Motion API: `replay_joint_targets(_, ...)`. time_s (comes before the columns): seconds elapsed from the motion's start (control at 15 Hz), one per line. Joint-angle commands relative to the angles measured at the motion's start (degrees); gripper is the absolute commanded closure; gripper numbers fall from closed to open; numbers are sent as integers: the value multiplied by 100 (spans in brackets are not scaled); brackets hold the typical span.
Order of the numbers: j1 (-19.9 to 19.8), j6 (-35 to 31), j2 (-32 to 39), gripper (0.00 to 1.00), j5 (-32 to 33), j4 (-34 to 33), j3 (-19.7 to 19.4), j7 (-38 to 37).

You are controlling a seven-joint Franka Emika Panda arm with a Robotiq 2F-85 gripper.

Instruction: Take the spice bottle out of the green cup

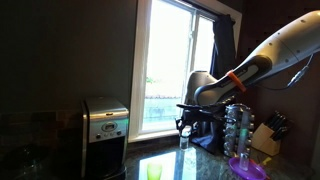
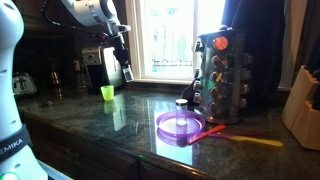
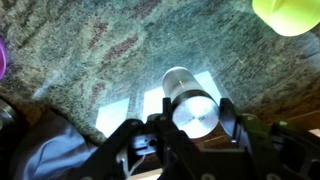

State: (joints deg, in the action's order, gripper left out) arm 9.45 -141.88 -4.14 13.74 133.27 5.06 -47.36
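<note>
The robot needs to shift its gripper to the left in the wrist view next, lower it and let go of the bottle on open counter [image 3: 58,50] beside the purple plate.
My gripper [image 3: 189,122] is shut on the spice bottle [image 3: 188,100], a clear bottle with a silver cap, its fingers pressing on both sides. It holds the bottle above the dark stone counter. The green cup [image 3: 290,14] stands apart at the top right of the wrist view, with the bottle outside it. In both exterior views the gripper [image 1: 185,125] [image 2: 124,68] hangs a little above and beside the cup [image 1: 153,172] [image 2: 107,93], in front of the window.
A spice rack [image 2: 220,62] [image 1: 238,128] stands to the right with another small bottle [image 2: 182,108] in front of it. A purple plate [image 2: 180,124] and an orange utensil [image 2: 250,140] lie nearby. There is a knife block [image 1: 268,136] and a coffee machine [image 1: 105,124].
</note>
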Motion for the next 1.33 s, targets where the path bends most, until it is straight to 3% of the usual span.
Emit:
replay_joint_targets(0.0, -384, -862, -580, 75, -658, 943, -200, 969)
replay_joint_targets(0.07, -394, -1073, -605, 75, -1205, 1065, -305, 1595)
replay_joint_targets(0.13, -494, -711, -284, 50, -635, 617, -42, 899)
replay_joint_targets(0.33, -608, -956, -415, 50, -1091, 874, -153, 1538)
replay_joint_targets(0.4, -606, -956, -431, 75, -1104, 884, -147, 1544)
replay_joint_targets(0.8, -968, -845, -437, 75, -1331, 1167, -461, 2226)
replay_joint_targets(1.13, -1075, -924, -336, 75, -2277, 1472, -850, 3593)
replay_joint_targets(1.27, -1171, -1023, -219, 75, -2261, 1539, -922, 3857)
